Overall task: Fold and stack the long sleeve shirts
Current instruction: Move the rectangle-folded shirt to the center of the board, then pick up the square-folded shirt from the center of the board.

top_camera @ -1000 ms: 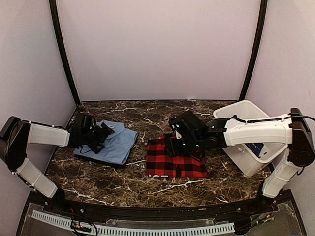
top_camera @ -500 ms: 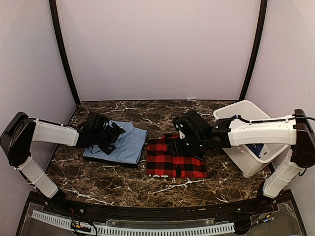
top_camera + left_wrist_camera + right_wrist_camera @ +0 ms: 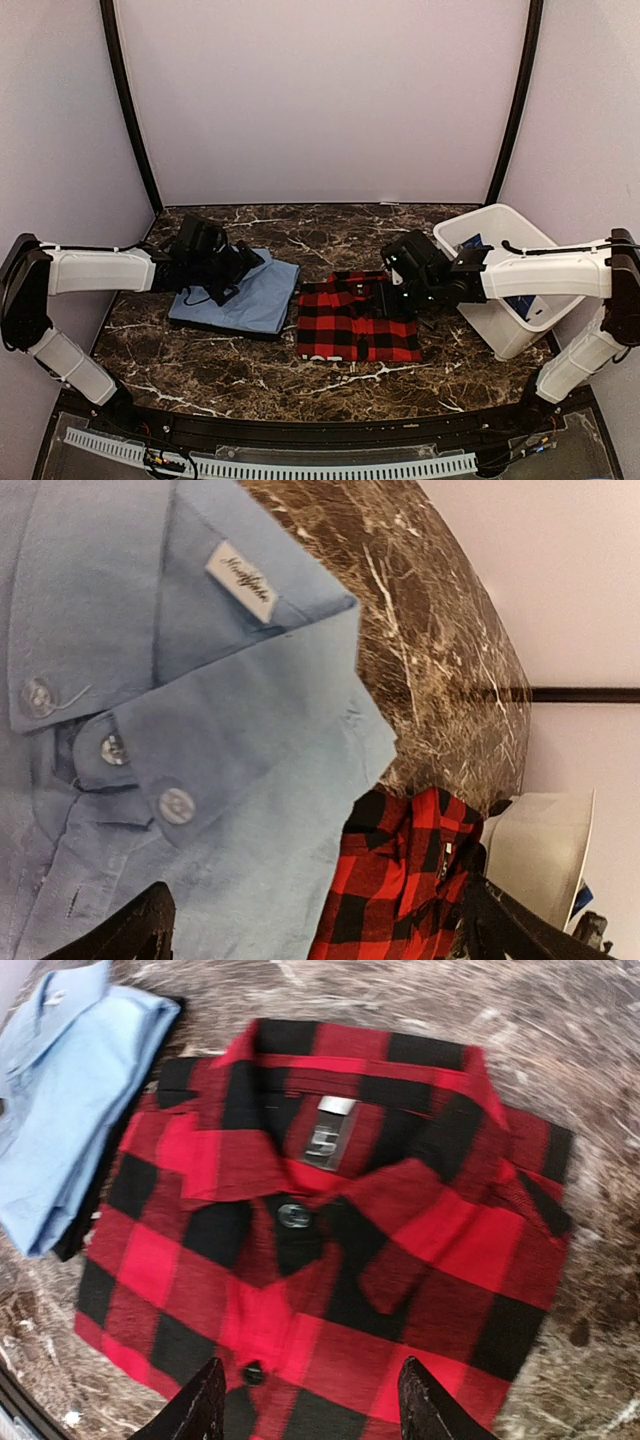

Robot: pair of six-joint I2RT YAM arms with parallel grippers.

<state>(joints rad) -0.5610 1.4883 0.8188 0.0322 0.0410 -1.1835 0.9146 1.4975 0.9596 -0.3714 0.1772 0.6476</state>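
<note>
The flannel shirt's edge by the blue shirt is next: my left gripper needs to move across to the right in the top view and down onto it.
A folded red-and-black checked flannel shirt (image 3: 355,322) lies at the table's middle; it shows in the right wrist view (image 3: 320,1250) with its collar and label up, and in the left wrist view (image 3: 395,880). A folded light blue collared shirt (image 3: 245,298) lies to its left on a dark layer; it fills the left wrist view (image 3: 150,730). My left gripper (image 3: 232,268) is open over the blue shirt's back edge, empty (image 3: 315,930). My right gripper (image 3: 395,298) is open, just above the flannel's right part (image 3: 312,1400). A dark blue patterned cloth (image 3: 520,303) sits in the bin.
A white plastic bin (image 3: 510,275) stands at the right, close to my right arm. The marble table (image 3: 300,235) runs back to the wall. The black front rail (image 3: 300,425) bounds the near edge.
My left gripper has moved right with the blue shirt, which slid closer to the flannel. My right gripper has drawn back to the right, off the flannel's collar.
</note>
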